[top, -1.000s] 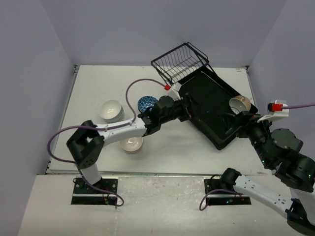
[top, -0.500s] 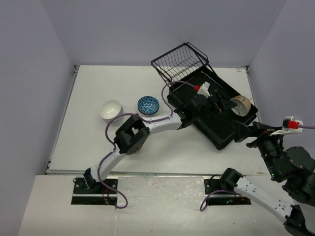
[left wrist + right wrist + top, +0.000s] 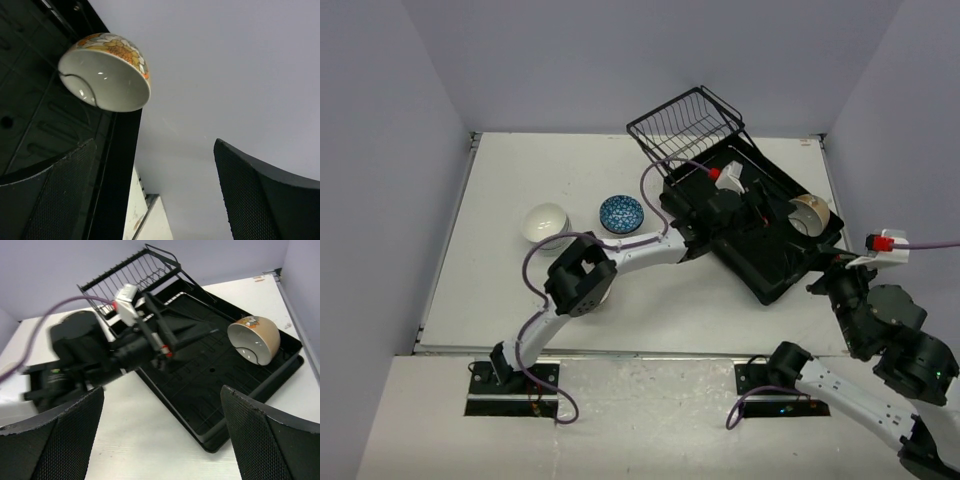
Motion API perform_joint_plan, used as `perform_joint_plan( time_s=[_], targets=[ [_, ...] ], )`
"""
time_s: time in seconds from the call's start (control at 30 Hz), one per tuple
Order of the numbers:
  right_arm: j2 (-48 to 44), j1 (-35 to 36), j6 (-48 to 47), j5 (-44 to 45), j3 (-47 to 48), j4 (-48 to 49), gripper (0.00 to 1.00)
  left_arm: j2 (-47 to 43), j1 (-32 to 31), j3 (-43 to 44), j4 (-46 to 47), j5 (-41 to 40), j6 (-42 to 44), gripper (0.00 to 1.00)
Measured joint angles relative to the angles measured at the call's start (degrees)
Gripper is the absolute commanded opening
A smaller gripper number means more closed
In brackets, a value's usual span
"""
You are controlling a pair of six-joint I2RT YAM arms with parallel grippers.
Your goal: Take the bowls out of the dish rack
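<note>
I need to move my right gripper outward and down over the tray (image 3: 772, 250) and turn it to straddle the bowl's upper rim (image 3: 817, 214). The bowl's upper rim is free, outward of my right gripper and below it.
The dish rack is a black tray (image 3: 772, 250) with a tilted wire basket (image 3: 685, 125) at its far end. One cream bowl with an orange pattern (image 3: 810, 212) lies on its side against the tray's right rim. My left gripper (image 3: 766, 211) is open and empty over the tray, just left of this bowl. In the left wrist view the bowl (image 3: 105, 72) is ahead of and above the open gripper (image 3: 165, 200). My right gripper (image 3: 828, 282) is open and empty off the tray's near right corner. In the right wrist view it (image 3: 160, 440) faces the tray (image 3: 210, 385) and bowl (image 3: 254, 340).
A blue-patterned bowl (image 3: 621, 212) and a stack of white bowls (image 3: 545, 222) sit on the white table left of the tray. The left arm (image 3: 95, 357) stretches across the tray's near left edge. Grey walls close in the table.
The left arm swung right from beside the blue bowl to over the tray, close to the cream bowl. The right gripper pulled back from the tray's right edge.
</note>
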Motion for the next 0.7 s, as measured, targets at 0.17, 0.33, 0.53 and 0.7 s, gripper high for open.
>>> perform_joint_plan(
  time_s=[0.17,0.33,0.53,0.7],
  targets=[
    [2.01,0.0,-1.29,2.64,0.0,0.02,0.99,-12.83,0.52,-10.82,-1.38,-2.64,2.12,1.0],
    [2.56,0.0,-3.41,5.73,0.37,0.26,0.99,-17.57,2.43,-10.99,-0.79,-1.09,3.15,1.0],
    [15.26,-0.79,-8.94,14.47,-0.9,0.04,0.99,-31.06,3.98,-25.33,-9.14,-6.67,10.73,1.0],
    [28.5,-7.67,-15.43,11.93,-1.42,2.29,0.99,-52.65,8.11,-37.44,-19.02,-14.38,17.27,1.0]
  ],
)
